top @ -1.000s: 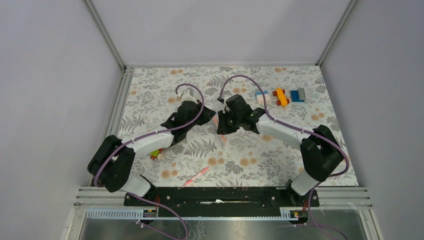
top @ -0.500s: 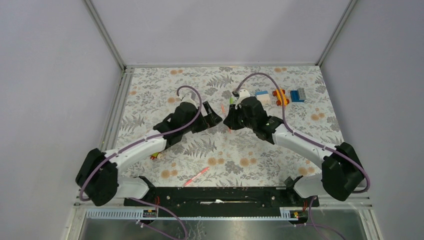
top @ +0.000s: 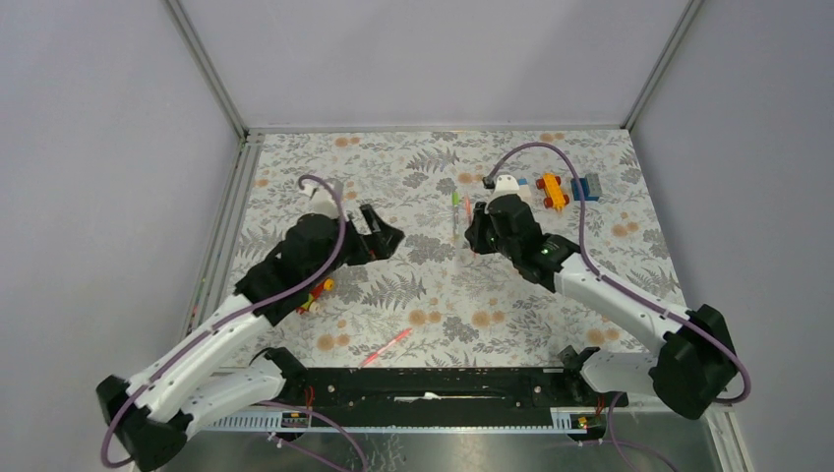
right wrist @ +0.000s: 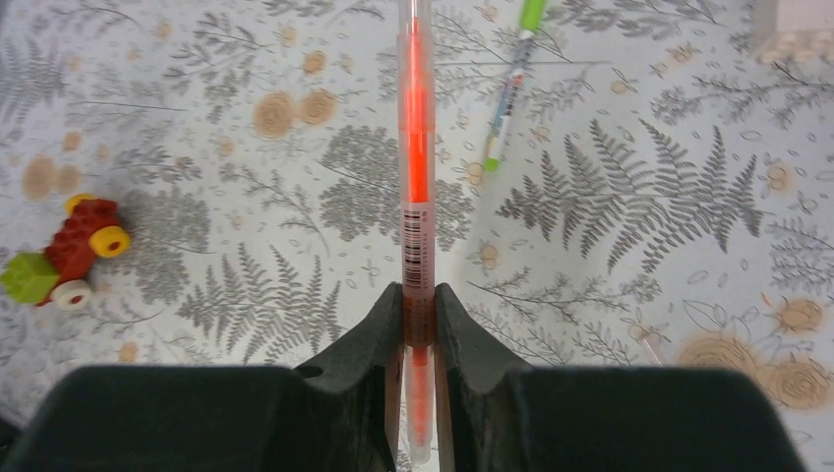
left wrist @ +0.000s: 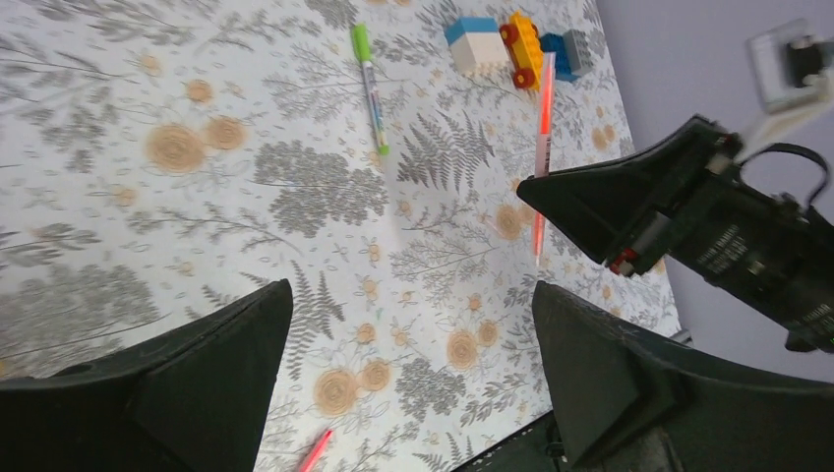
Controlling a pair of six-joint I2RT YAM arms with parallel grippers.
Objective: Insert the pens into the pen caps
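My right gripper will next lower the pink pen to the open patch [top: 467, 224] [right wrist: 557, 143] beside the white pen with green ends, and then it will open.
My right gripper [right wrist: 419, 320] [top: 473, 232] is shut on a pink pen [right wrist: 415, 157] [top: 468, 209], which juts straight out past the fingertips above the cloth. The left wrist view shows that pen [left wrist: 542, 128] held in the right gripper [left wrist: 551, 192]. A white pen with green ends [top: 454, 210] [right wrist: 509, 93] [left wrist: 370, 87] lies just left of it. Another pink pen [top: 387, 347] [left wrist: 315, 452] lies near the front edge. My left gripper [top: 385, 228] [left wrist: 408, 334] hangs open and empty over the cloth, left of the middle. I cannot make out any loose pen caps.
A red-yellow toy with a green block [top: 315, 295] [right wrist: 61, 258] sits beside the left arm. At the back right stand a white-blue block [top: 509, 184], an orange toy car [top: 551, 190] and a blue block [top: 587, 185]. Floral cloth [top: 531, 305] covers the table.
The left gripper has opened and drawn back to the left, away from the right gripper. The right gripper has carried the pink pen toward the back right.
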